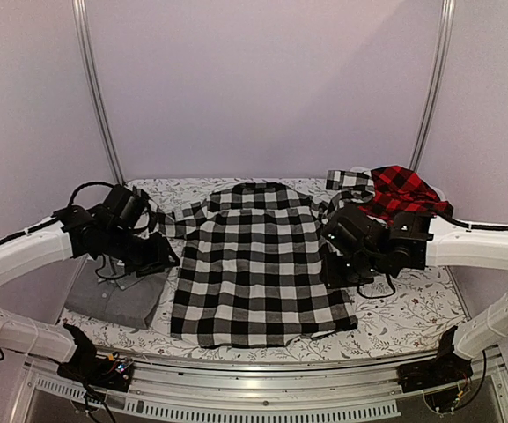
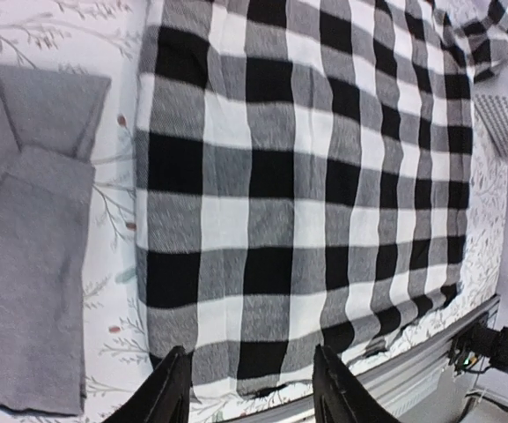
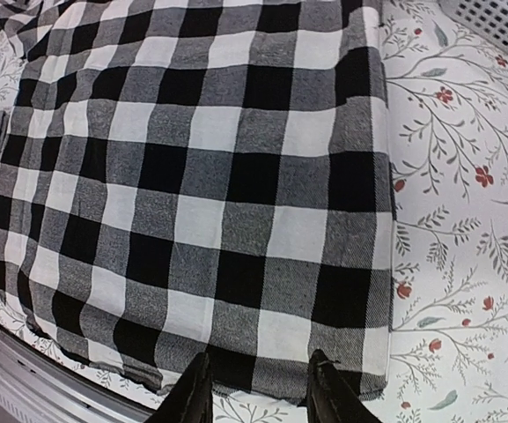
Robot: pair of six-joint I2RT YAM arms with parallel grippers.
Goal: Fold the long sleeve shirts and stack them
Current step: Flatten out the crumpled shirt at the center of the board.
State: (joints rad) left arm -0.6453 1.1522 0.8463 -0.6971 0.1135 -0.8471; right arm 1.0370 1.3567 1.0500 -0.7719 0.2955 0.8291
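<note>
The black-and-white check sleeve sticks out, so my left gripper will next swing outward, left in the top view, and lower to its cuff.
The black-and-white check shirt point(image 1: 258, 260) point(image 2: 306, 176) point(image 3: 201, 176) lies spread flat in the middle of the floral table, hem toward the near edge. One sleeve point(image 1: 349, 181) trails toward the back right. Folded beside it on the left lies the plain grey shirt point(image 1: 117, 300) point(image 2: 25, 264). At the back right the red-and-black check shirt point(image 1: 399, 189) sits crumpled in a heap. My left gripper point(image 1: 161, 256) point(image 2: 249, 352) hovers open over the check shirt's left hem corner. Over the right hem corner my right gripper point(image 1: 334, 264) point(image 3: 260, 355) also stands open. Neither holds any cloth.
A white plastic basket point(image 2: 504, 115) point(image 3: 500, 22) stands at the back right, by the red shirt. The floral tablecloth point(image 1: 412, 300) shows bare to the right of the check shirt. A metal rail point(image 1: 262, 388) runs along the near edge.
</note>
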